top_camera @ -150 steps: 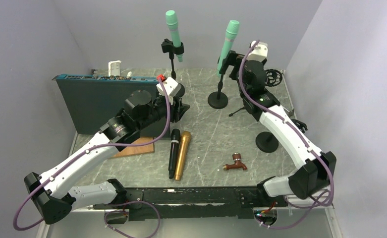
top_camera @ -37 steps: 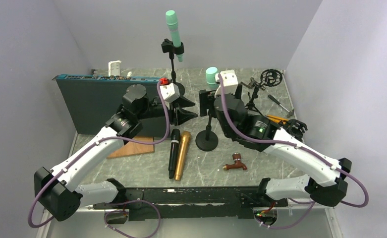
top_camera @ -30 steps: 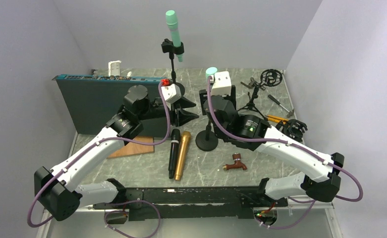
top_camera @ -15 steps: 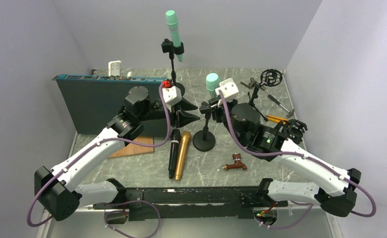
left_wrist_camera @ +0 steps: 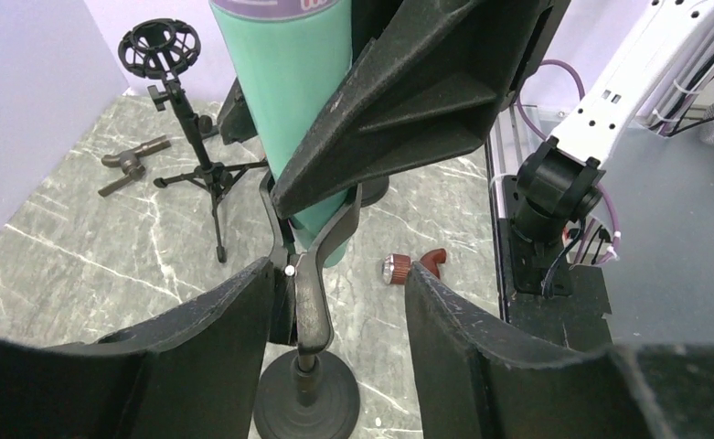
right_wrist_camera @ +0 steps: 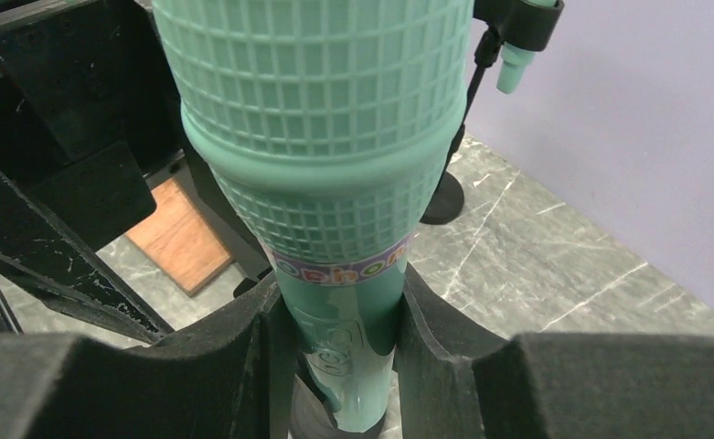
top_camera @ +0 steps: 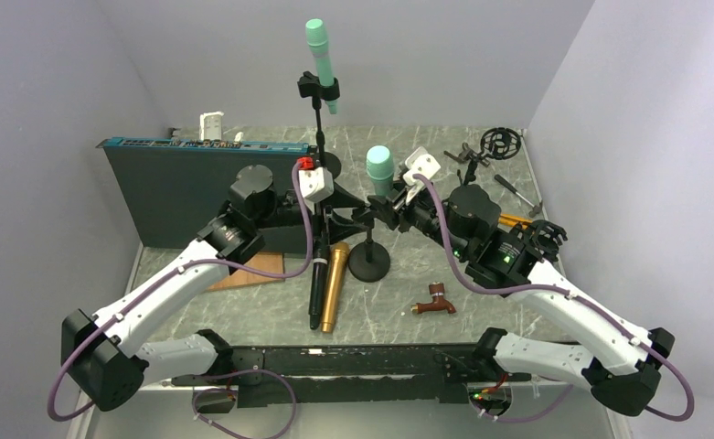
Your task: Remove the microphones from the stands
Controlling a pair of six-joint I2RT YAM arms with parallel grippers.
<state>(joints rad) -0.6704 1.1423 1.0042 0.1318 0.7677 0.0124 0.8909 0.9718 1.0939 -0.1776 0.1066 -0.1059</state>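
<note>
The robot's right gripper will next pull the handle from the clip, back and down to the bare tabletop (top_camera: 354, 302) beside the gold microphone, to release it.
A mint-green microphone (top_camera: 378, 169) sits in the clip of a black stand (top_camera: 369, 265) at mid-table. My right gripper (top_camera: 389, 203) is shut on its handle just below the mesh head. In the right wrist view both pads press the handle (right_wrist_camera: 353, 338), with the gripper (right_wrist_camera: 339, 293) centred on it. My left gripper (top_camera: 357, 214) reaches in from the left, open around the stand. In the left wrist view the clip arm (left_wrist_camera: 309, 302) lies against its left finger (left_wrist_camera: 234, 320), with a gap to the right finger (left_wrist_camera: 444, 320); the gripper (left_wrist_camera: 339, 274) straddles it above the round base (left_wrist_camera: 303, 407).
A second green microphone (top_camera: 319, 50) stands in its own stand at the back. A black (top_camera: 318, 283) and a gold microphone (top_camera: 335, 283) lie near the front, beside a brown tap (top_camera: 435, 300). A dark rack box (top_camera: 179, 183) and wooden block (top_camera: 252, 270) sit left; a shock mount (top_camera: 499, 142) back right.
The right arm has swung, carrying the microphone and its stand slightly left and nearer. The left gripper has moved right to straddle the stand and its jaws have widened a little.
</note>
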